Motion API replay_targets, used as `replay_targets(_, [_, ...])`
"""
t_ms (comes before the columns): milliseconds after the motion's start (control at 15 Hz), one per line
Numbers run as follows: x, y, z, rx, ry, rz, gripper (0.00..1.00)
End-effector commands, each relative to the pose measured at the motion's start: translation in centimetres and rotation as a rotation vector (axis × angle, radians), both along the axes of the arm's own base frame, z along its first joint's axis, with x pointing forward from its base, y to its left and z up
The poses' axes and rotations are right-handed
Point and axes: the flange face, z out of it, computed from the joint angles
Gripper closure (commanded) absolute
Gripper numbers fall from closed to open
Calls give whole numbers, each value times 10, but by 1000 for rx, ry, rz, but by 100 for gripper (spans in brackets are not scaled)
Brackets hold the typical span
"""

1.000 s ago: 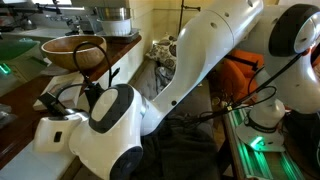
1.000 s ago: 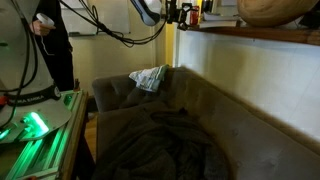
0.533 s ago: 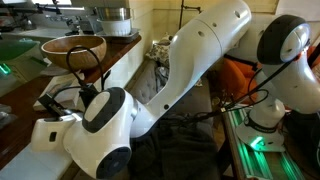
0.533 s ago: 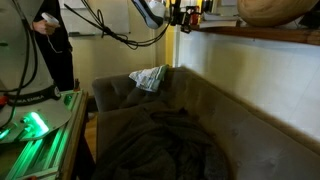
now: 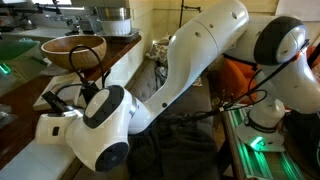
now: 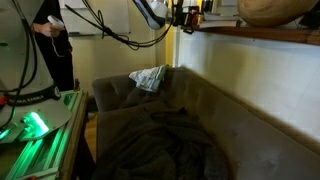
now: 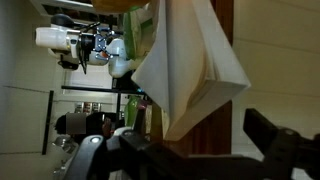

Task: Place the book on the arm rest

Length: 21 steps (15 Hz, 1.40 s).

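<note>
The book's lower corner [image 7: 185, 118] already lies between my open fingers, so my gripper moves a little further onto that corner next, then closes.
The book [image 7: 190, 60] shows most clearly in the wrist view. It is whitish-cream and thin, with its pages fanned a little, and fills the upper middle of the frame against brown wood. My gripper [image 7: 195, 135] is open. Its two dark fingers stand wide apart at the bottom, and the book's lower corner lies between them. A gap of brown wood shows between the book and the right-hand finger. In an exterior view my white arm [image 5: 150, 90] reaches over a pale ledge [image 5: 25, 160], and the book shows by its wrist end.
A wooden bowl [image 5: 72, 50] stands on the counter behind the ledge; it also shows in an exterior view [image 6: 280, 10]. A grey sofa [image 6: 230, 120] holds a crumpled cloth [image 6: 150, 77] and a dark blanket [image 6: 160, 140]. Green-lit rails [image 6: 35, 125] flank it.
My arm's wrist end has shifted a little to the left over the pale ledge. The sofa, the cloth and the bowl have not moved.
</note>
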Motion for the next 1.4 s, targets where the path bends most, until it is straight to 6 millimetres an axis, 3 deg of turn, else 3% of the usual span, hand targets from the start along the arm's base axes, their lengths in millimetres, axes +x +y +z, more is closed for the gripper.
replay_targets(0, [10,-3,-1,5,12,-20,0])
replay_targets(733, [33,-27,2,5,46,-114,0])
replay_targets(800, [35,-29,2,1,54,-121,25])
replay_targets(933, [36,-32,2,-8,59,-127,32])
replay_targets(1333, [19,-29,11,-31,65,-136,74])
